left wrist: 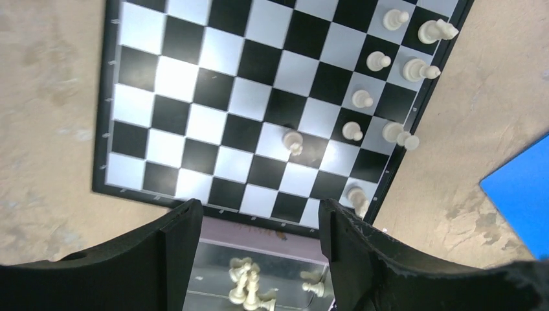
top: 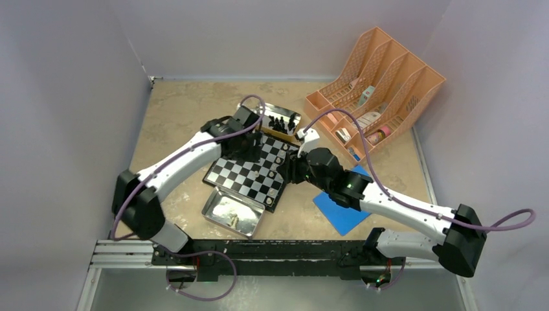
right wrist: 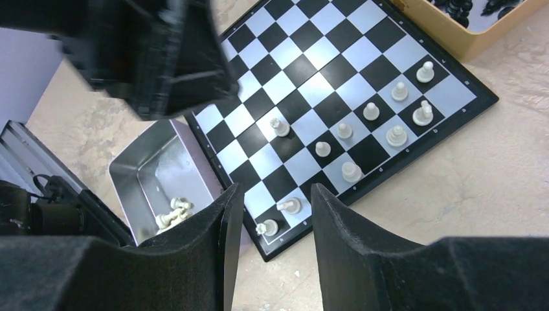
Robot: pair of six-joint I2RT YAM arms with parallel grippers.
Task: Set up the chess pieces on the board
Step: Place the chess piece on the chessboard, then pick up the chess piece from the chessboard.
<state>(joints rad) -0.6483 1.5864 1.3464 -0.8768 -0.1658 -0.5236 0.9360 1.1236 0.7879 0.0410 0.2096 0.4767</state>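
Note:
My right gripper sweeps over and descends next onto the lone white piece (top: 256,173) (right wrist: 280,127) outside the rows of white pieces, which stands below it and to its left in the top view.
The checkered board (top: 241,176) lies mid-table. Several cream-white pieces (left wrist: 362,98) stand in two rows along its right edge, and one piece with a notched top (left wrist: 293,141) stands further in. They also show in the right wrist view (right wrist: 371,111). More white pieces (left wrist: 249,285) lie in an open tin (top: 233,212) at the board's near edge. Black pieces (top: 280,123) sit in a tin behind the board. My left gripper (top: 245,150) hovers open and empty above the board (left wrist: 213,84). My right gripper (top: 292,167) is open and empty above the board's right near corner (right wrist: 324,58).
A blue flat square (top: 346,207) lies right of the board. An orange file rack (top: 375,91) stands at the back right. The left arm (right wrist: 149,52) hangs over the board's far side in the right wrist view. Grey walls enclose the table.

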